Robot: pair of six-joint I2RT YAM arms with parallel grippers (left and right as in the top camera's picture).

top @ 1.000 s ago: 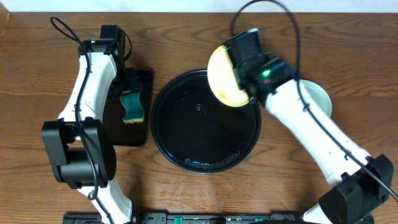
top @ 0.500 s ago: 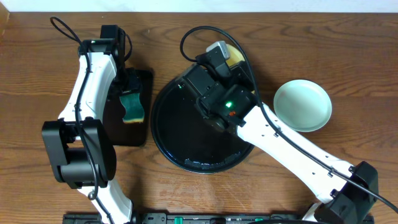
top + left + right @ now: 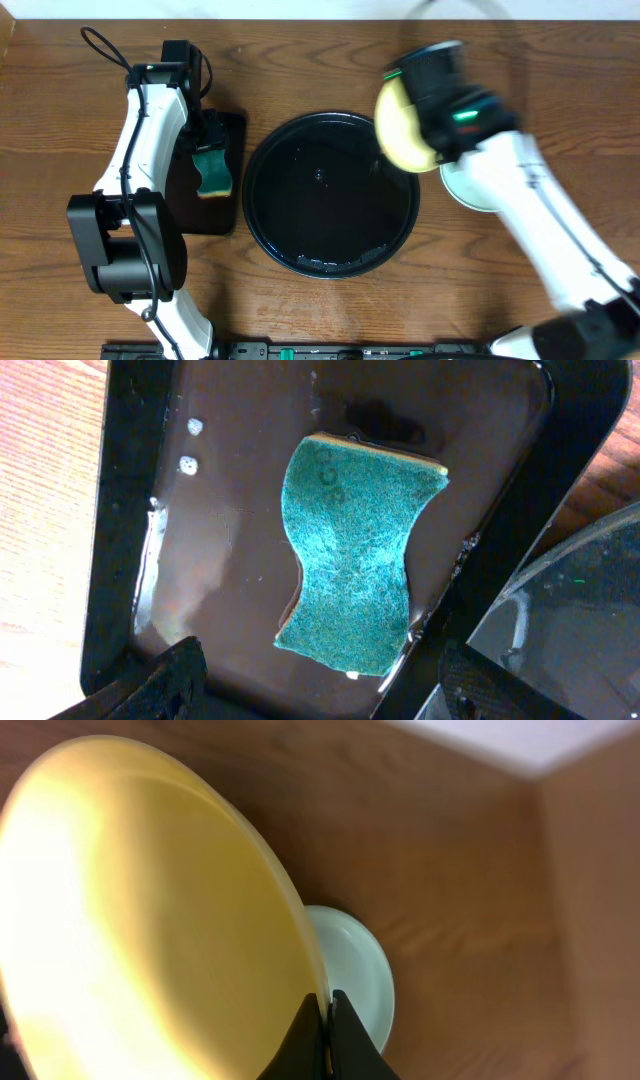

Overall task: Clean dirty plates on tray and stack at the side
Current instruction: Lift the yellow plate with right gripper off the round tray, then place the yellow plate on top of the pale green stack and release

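My right gripper should swing away from the tray, turn the yellow plate (image 3: 400, 135) flat and let it go low onto the mint-blue plate (image 3: 470, 190), since that already lies aside.
My right gripper (image 3: 325, 1010) is shut on the rim of the pale yellow plate (image 3: 400, 135), holding it tilted on edge above the right rim of the round black tray (image 3: 330, 195); the plate fills the left half of the right wrist view (image 3: 140, 920). A pale mint-blue plate (image 3: 470, 190) lies on the table right of the tray, mostly hidden under my right arm, and shows behind the yellow plate (image 3: 355, 965). My left gripper (image 3: 320, 685) is open above a green sponge (image 3: 355, 560) lying in the rectangular black tray (image 3: 205, 170).
The rectangular tray (image 3: 120, 510) holds a little water and sits just left of the round tray. A black cable (image 3: 100, 45) loops at the back left. The wooden table ends at a white wall along the far side.
My right arm swung the yellow plate from the tray's back edge to the right, toward the mint-blue plate, and now covers most of that plate. The left arm has not moved.
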